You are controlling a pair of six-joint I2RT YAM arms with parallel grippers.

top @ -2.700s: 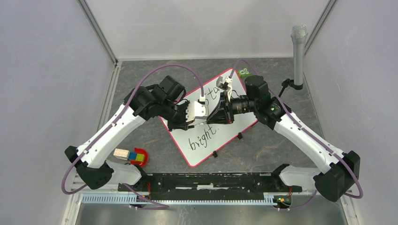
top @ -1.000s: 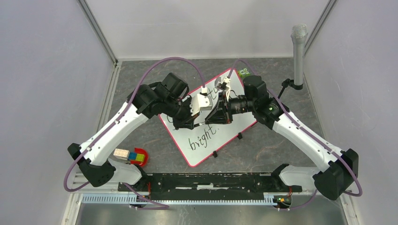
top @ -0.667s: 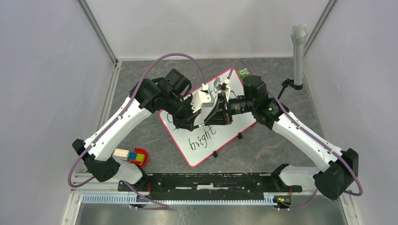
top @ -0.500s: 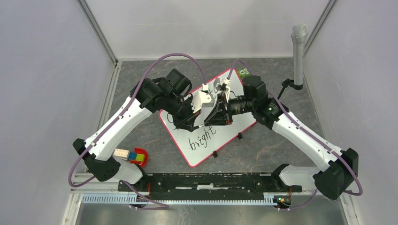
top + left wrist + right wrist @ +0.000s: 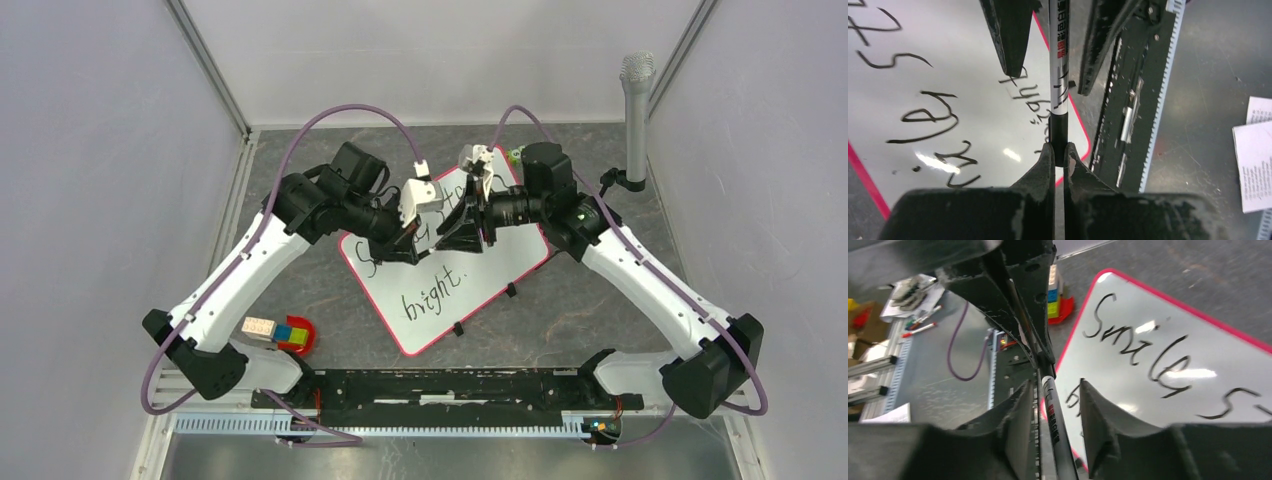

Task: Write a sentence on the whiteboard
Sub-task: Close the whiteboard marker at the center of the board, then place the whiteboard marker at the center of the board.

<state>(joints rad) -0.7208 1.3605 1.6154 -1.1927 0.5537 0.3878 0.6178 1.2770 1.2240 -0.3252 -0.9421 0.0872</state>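
My left gripper needs to carry the marker [image 5: 1058, 85] to the left in the top view and down onto the bare table beside the whiteboard next, then release it.
The whiteboard [image 5: 485, 272] lies tilted at the table's middle, with a red-pink frame. Of the sentence, "bright." [image 5: 432, 295] shows in the top view, and "Smile" [image 5: 1140, 347] shows in the right wrist view. A silver marker [image 5: 1058, 85] with a black end hangs level over the whiteboard [image 5: 948, 60]. My left gripper [image 5: 1058, 148] is shut on the marker's black end. My right gripper [image 5: 1054, 385] faces it, with its jaws open on either side of the marker [image 5: 1053, 415], which lies near one finger. In the top view the left gripper [image 5: 418, 250] and the right gripper [image 5: 452, 232] meet over the board.
A grey microphone on a stand [image 5: 636, 110] rises at the back right. A small green object [image 5: 520, 155] sits beyond the board's far corner. Coloured blocks and a red dish [image 5: 290, 335] lie at the front left. A black rail [image 5: 450, 385] runs along the near edge.
Both grippers have moved toward the board's far side. The left arm has drawn back a little from the right gripper. More of the board's near half shows.
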